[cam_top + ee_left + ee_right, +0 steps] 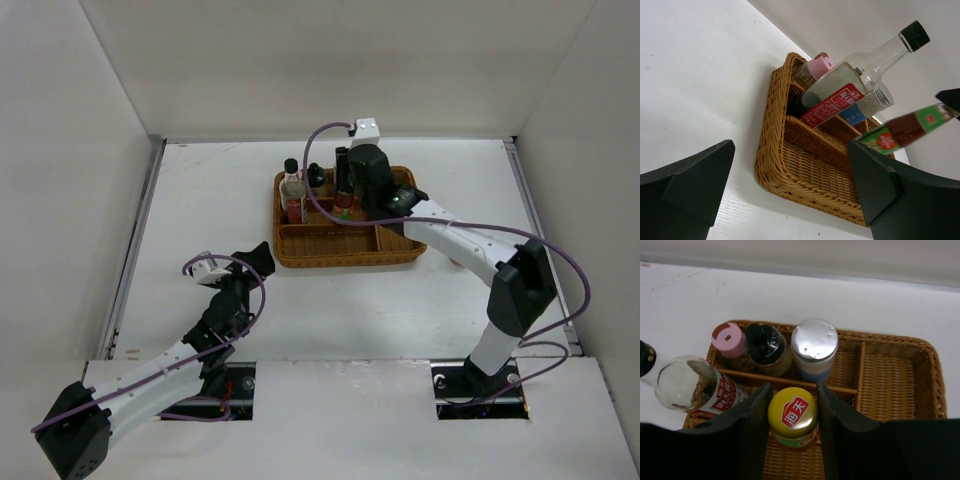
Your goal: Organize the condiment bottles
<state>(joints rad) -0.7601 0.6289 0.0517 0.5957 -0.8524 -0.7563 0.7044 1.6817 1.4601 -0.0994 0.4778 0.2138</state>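
My right gripper shifts to its left in the top view and down next, then releases, since the free gap [319, 210] [754, 389] beside the clear bottle is there below it.
A dark red bottle with a yellow cap [792, 412] sits between my right gripper's [793, 387] fingers, which are shut on its cap over the wicker tray's [935, 385] front row. In the left wrist view this bottle [905, 129] tilts, and its base is hidden. The back row holds a pink-capped jar [729, 339], a black-topped one [765, 342] and a silver-lidded jar [814, 340]. A clear bottle with a red label and black cap [865, 75] leans at the tray's left end. My left gripper [258, 260] stands open and empty just off the tray's near-left corner [765, 170].
The tray [340, 250] lies mid-table, toward the back. Its right compartments [887, 385] show bare wicker. White walls enclose the table on three sides. My right arm [470, 245] reaches in from the tray's right.
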